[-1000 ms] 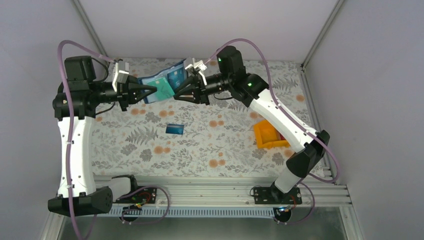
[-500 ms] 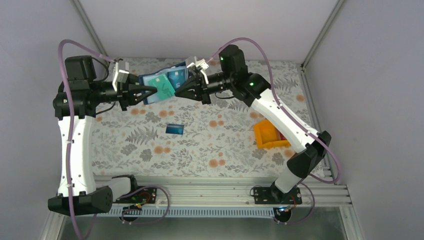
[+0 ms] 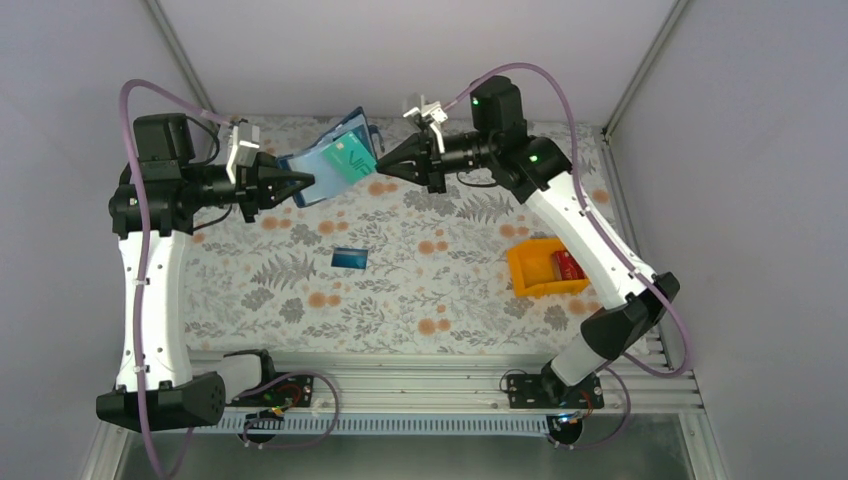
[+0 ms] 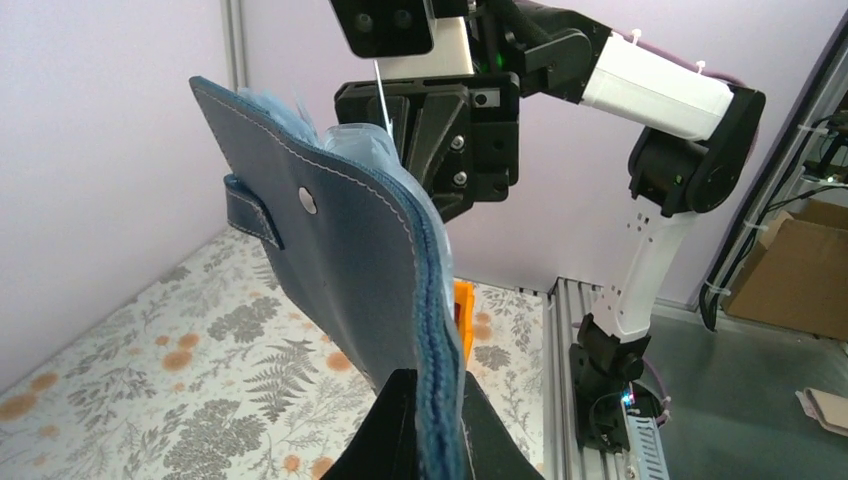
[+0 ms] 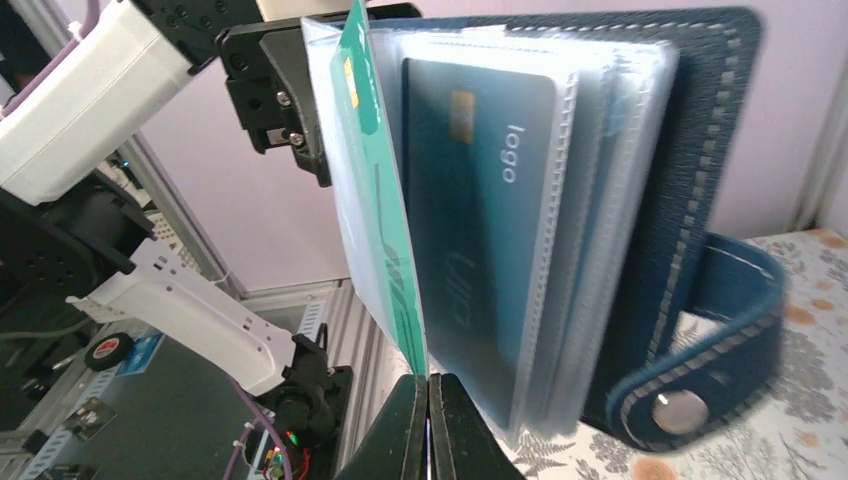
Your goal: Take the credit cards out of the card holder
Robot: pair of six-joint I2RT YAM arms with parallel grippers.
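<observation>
The card holder's bottom edge [image 3: 301, 196] [image 4: 438, 412] should stay between my left gripper's fingers next, raised toward my right gripper, and a blue card is still in its pocket. My left gripper should then let go of the card holder.
My left gripper [image 3: 308, 182] is shut on the bottom edge of the card holder [image 3: 303, 168] and holds it in the air over the back of the table. The holder [image 4: 340, 260] is navy outside with a snap tab, and its clear pockets [image 5: 600, 200] fan open. A teal-green credit card [image 3: 350, 158] sticks out toward my right gripper [image 3: 381, 168]. That gripper [image 5: 428, 378] is shut on the lower edge of the teal-green card [image 5: 375, 220]. A blue credit card [image 5: 480, 210] sits in a pocket behind it. Another blue card [image 3: 349, 258] lies flat on the table.
An orange bin [image 3: 540, 268] stands at the right of the table with a red card [image 3: 568, 265] in it. The floral tablecloth [image 3: 440, 290] covers the table. Grey walls close in the back and sides, and a metal rail [image 3: 450, 380] runs along the near edge.
My right gripper closed and pulled away to the right and back. The teal-green card slid further out of the holder with it. The holder tipped up in my left gripper.
</observation>
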